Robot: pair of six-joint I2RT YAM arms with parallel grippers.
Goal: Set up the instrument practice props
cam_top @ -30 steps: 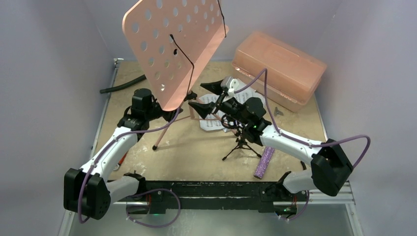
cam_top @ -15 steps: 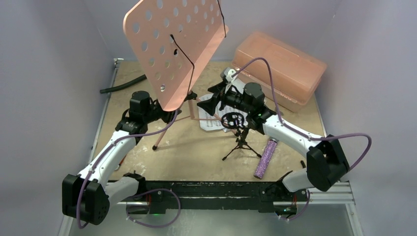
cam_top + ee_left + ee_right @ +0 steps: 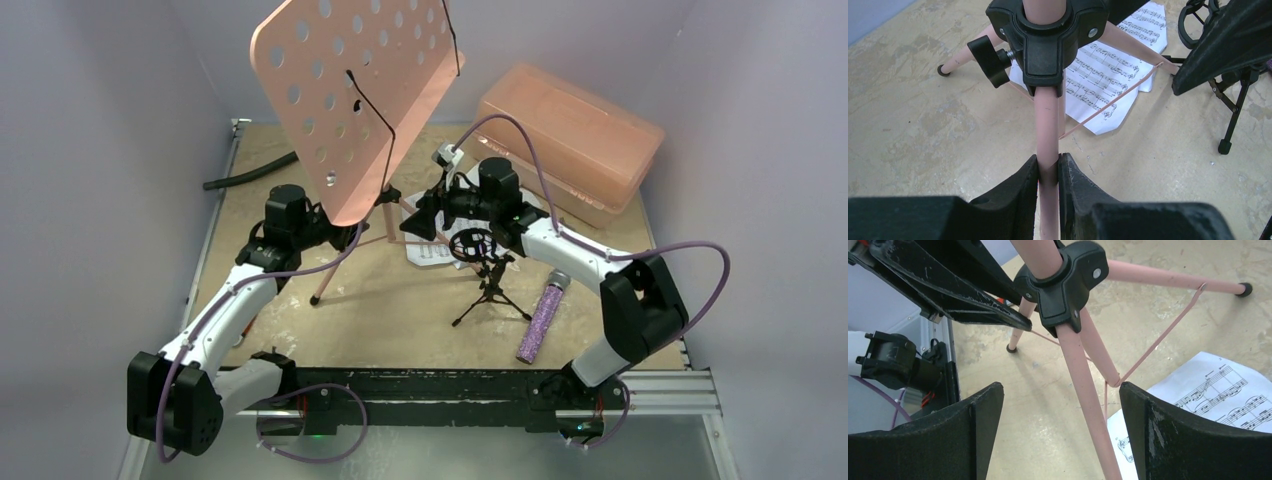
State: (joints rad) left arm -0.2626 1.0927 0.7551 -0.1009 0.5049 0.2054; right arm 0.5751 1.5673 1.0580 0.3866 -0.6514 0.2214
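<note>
My left gripper moves the pink leg outward beside the stand's black hub (image 3: 388, 196) (image 3: 1048, 35) next and then releases it, because the perforated music stand faces at an angle.
The pink perforated music stand (image 3: 350, 100) stands on its tripod legs at the back left. My left gripper (image 3: 1048, 167) is shut on one pink leg (image 3: 1047, 125) just below the black hub (image 3: 1048, 35). My right gripper (image 3: 1060, 405) is open below the hub (image 3: 1063, 285). It straddles another pink leg (image 3: 1088, 405), and neither jaw touches it. White sheet-music pages (image 3: 432, 252) lie flat on the table under the legs. The small black tripod mic stand (image 3: 487, 285) stands upright beside them. The purple glitter microphone (image 3: 541, 315) lies on the table to its right.
A salmon plastic box (image 3: 570, 140) sits at the back right against the wall. A black hose (image 3: 250, 172) lies at the back left. Walls close in the table on both sides and at the back.
My right arm has swung left and farther back, bringing its open jaws round a leg under the stand's hub. The left gripper has kept its hold on its leg.
</note>
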